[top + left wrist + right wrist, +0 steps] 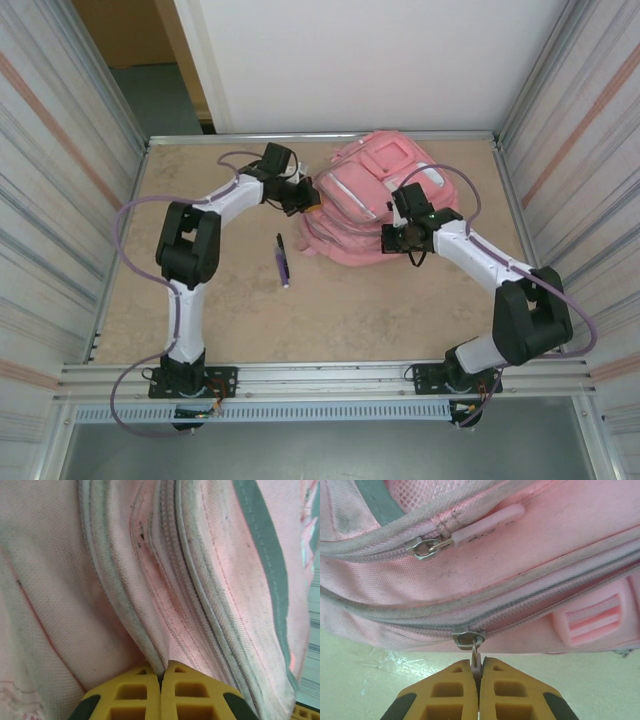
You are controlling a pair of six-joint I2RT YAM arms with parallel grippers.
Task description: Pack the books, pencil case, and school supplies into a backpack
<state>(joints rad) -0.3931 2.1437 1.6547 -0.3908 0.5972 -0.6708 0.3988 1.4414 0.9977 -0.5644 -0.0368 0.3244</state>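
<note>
My right gripper should move along the zipper past the pink buckle and let go of the zipper pull, because the open part of the zipper is beside the gripper, just above that buckle.
The pink backpack lies at the back middle of the table, zipped pockets facing up. My left gripper is at its left edge, shut on a fold of piped pink fabric, the yellow fingertips pressed together. At the bag's near right side my right gripper is shut on a zipper pull that hangs from a metal slider. The school supplies, a purple pen with a thin dark one alongside, lie on the table left of the bag. The books and pencil case are out of view.
The beige tabletop is walled by ribbed panels left and right. A second zipper with a pink tab runs above the held one, and a pink buckle sits to its right.
</note>
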